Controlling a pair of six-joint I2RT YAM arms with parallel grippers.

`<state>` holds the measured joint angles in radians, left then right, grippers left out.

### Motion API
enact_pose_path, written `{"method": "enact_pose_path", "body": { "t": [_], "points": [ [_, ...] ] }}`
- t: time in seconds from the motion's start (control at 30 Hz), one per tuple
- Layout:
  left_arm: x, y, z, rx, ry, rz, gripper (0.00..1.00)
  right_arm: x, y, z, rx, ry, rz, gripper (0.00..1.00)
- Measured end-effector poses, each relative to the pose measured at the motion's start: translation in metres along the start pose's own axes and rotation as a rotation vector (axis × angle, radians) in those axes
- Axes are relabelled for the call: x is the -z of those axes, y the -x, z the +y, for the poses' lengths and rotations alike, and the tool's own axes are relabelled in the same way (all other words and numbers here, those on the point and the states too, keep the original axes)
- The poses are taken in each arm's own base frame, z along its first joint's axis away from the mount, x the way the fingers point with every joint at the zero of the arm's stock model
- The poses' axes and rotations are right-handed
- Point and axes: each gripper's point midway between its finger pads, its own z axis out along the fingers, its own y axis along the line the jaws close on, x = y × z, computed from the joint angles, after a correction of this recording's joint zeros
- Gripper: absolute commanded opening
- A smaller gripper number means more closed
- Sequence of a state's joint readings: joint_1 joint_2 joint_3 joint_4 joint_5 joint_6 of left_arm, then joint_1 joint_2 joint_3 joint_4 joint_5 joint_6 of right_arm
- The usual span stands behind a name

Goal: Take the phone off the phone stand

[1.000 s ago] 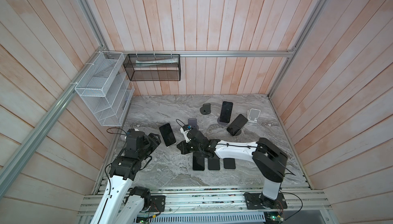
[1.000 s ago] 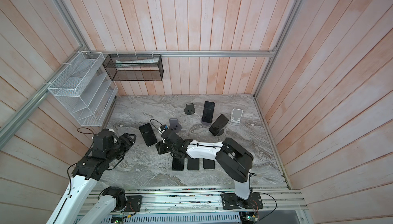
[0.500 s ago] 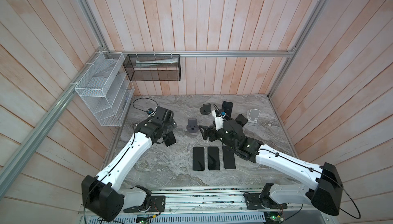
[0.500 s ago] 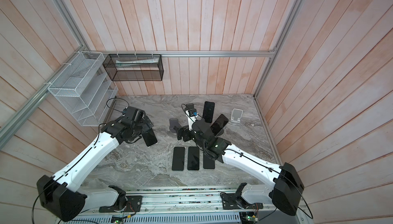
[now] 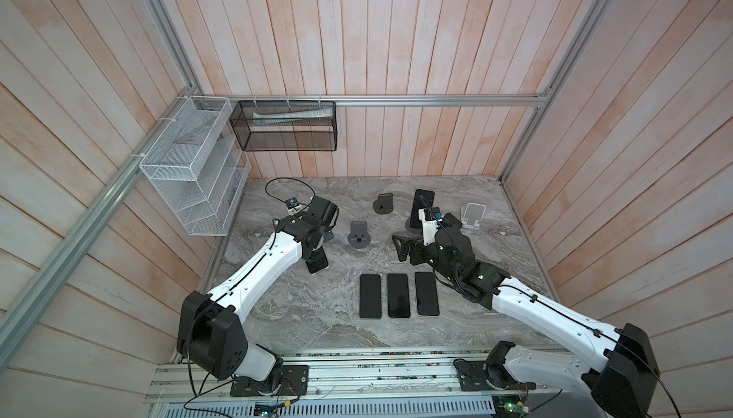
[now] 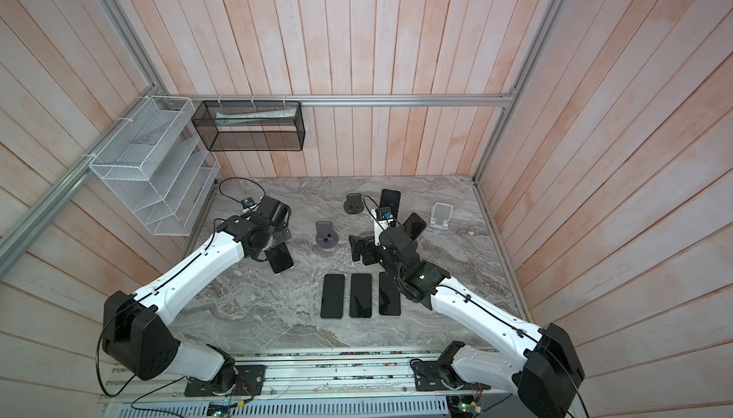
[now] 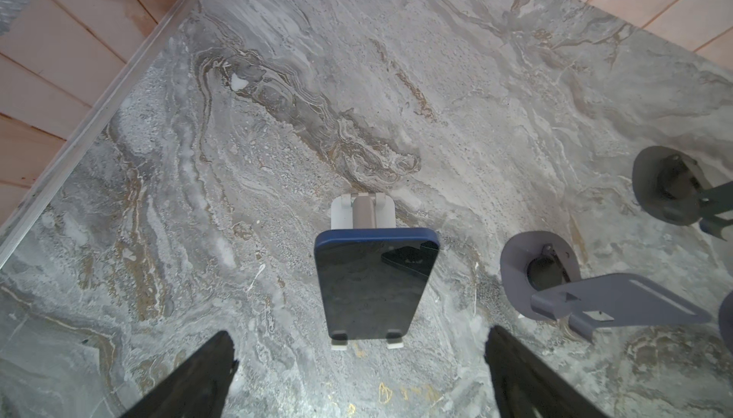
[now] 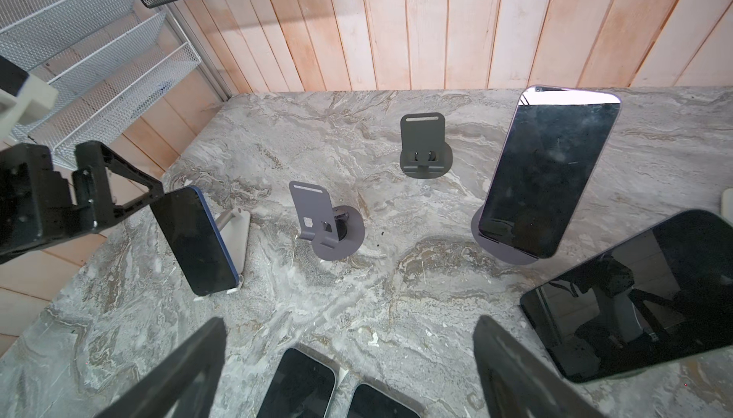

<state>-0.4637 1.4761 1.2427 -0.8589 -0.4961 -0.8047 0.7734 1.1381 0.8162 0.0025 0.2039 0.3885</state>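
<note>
My left gripper's open fingers, wider than the blue-edged phone, should next lower astride the phone's blue upper edge [image 7: 376, 235] below and close.
A blue-edged phone [image 7: 373, 285] leans on a white phone stand [image 7: 363, 209] at the table's left middle, seen in both top views [image 5: 317, 267] [image 6: 282, 260]. My left gripper [image 7: 363, 360] hangs open just above and in front of it, touching nothing. My right gripper [image 8: 353, 360] is open and empty over the table's middle [image 5: 406, 251]. Behind it, a second phone [image 8: 547, 174] stands on a dark round stand [image 8: 511, 251]. A third phone [image 8: 634, 297] leans beside that; its stand is hidden.
Three phones [image 5: 398, 295] lie flat in a row near the front. Two empty dark stands [image 5: 359, 233] [image 5: 383, 202] and an empty white stand [image 5: 474, 215] sit further back. Wire racks [image 5: 190, 166] [image 5: 285, 126] hang on the left and back walls.
Both arms have swung out from poses with their grippers close together. The left gripper now hovers at the blue-edged phone; the right gripper has drawn back rightward from the table's left middle.
</note>
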Motion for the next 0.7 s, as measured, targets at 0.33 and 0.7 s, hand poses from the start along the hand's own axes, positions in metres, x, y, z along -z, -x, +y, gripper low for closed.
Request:
{"method": "enact_pose_path", "body": {
  "t": [0.33, 0.7],
  "points": [
    [-0.028, 0.000, -0.007, -0.052, 0.001, 0.007, 1.00, -0.004, -0.007, 0.004, -0.012, 0.022, 0.026, 0.98],
    [-0.048, 0.001, -0.007, -0.052, 0.020, 0.018, 1.00, -0.010, -0.012, 0.010, -0.054, 0.058, 0.050, 0.98]
  ]
}}
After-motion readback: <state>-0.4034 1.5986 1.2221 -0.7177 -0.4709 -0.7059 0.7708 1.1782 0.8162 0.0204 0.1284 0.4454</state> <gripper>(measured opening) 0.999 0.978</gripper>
